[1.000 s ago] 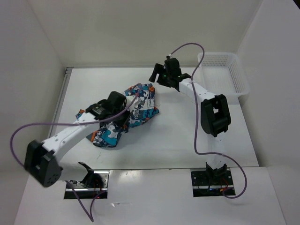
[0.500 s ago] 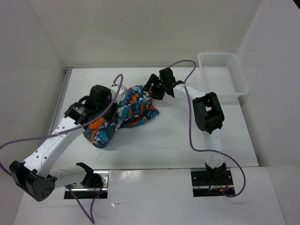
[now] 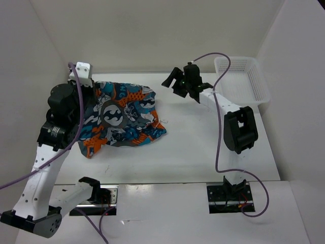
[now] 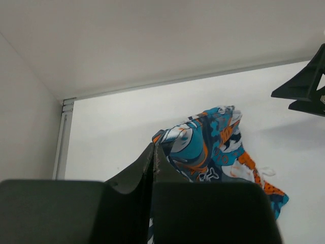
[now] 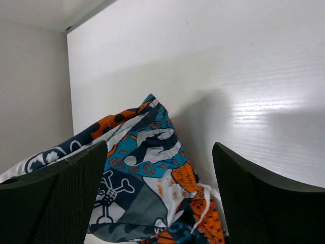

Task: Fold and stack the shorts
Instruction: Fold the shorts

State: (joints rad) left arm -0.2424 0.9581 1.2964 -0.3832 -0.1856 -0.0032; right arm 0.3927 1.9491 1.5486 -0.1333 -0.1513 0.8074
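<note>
Next, my right gripper moves down and sideways onto the shorts' loose far corner [image 3: 151, 92] [image 5: 153, 104], as it lies below and left of its open fingers in the top view.
The shorts [image 3: 124, 114], printed in teal, orange, black and white, lie partly spread on the left half of the table. My left gripper [image 3: 91, 87] is shut on their far left edge; in the left wrist view its jaws [image 4: 153, 148] are pressed together with fabric [image 4: 213, 142] beside and below them. My right gripper [image 3: 173, 84] is open and empty, raised just right of the shorts' far right corner. In the right wrist view [image 5: 160, 147] that corner [image 5: 147, 152] and a white drawstring [image 5: 203, 195] show between the spread fingers.
A white mesh basket [image 3: 261, 90] stands at the far right of the table. Enclosure walls close in the left, back and right sides. Purple cables loop from both arms. The table's front edge runs by the arm bases.
My left arm swung back and left, dragging the shorts out of a bundle into a wider spread. My right gripper lifted off the shorts and moved a little right.
</note>
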